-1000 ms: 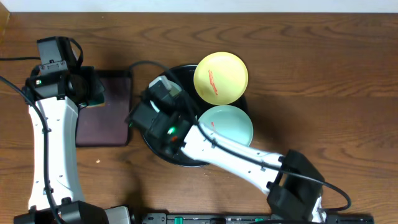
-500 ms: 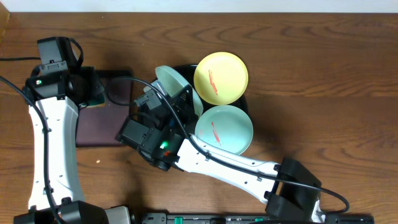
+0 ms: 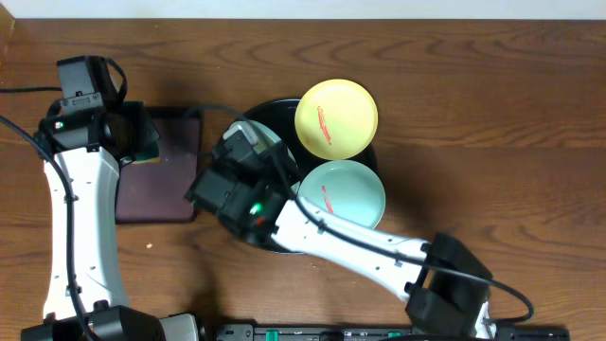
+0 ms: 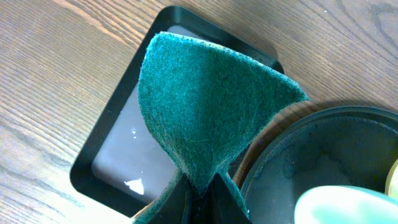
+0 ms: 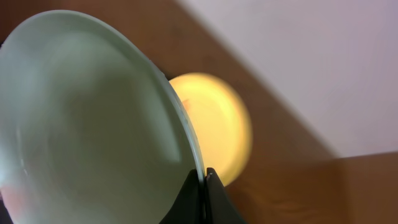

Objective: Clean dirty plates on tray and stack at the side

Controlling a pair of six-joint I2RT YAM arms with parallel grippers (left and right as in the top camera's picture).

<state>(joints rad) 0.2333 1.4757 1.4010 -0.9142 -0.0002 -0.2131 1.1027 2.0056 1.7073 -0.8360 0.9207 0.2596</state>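
I will first swing my right gripper to the right in the overhead view, past the yellow plate (image 3: 336,118), to get down to the table, since there is open space there.
My right gripper (image 5: 204,179) is shut on the rim of a pale turquoise plate (image 5: 93,118) and holds it tilted on edge. In the overhead view this gripper (image 3: 265,152) is over the left part of the round black tray (image 3: 248,239), and its wrist hides most of the held plate. A pale yellow plate (image 3: 336,118) with a red smear lies at the tray's far right, and it also shows in the right wrist view (image 5: 219,124). A second turquoise plate (image 3: 343,196) with a red smear lies at the tray's near right. My left gripper (image 4: 200,194) is shut on a green sponge (image 4: 205,106).
A dark-brown rectangular tray (image 3: 161,189) lies left of the black tray, under my left gripper (image 3: 142,137); it also shows in the left wrist view (image 4: 121,155). My right arm's black cable loops above the two trays. Wood-grain tabletop (image 3: 492,114) stretches to the right.
My right gripper stayed over the black tray's left part with the turquoise plate tilted. The left arm has not moved.
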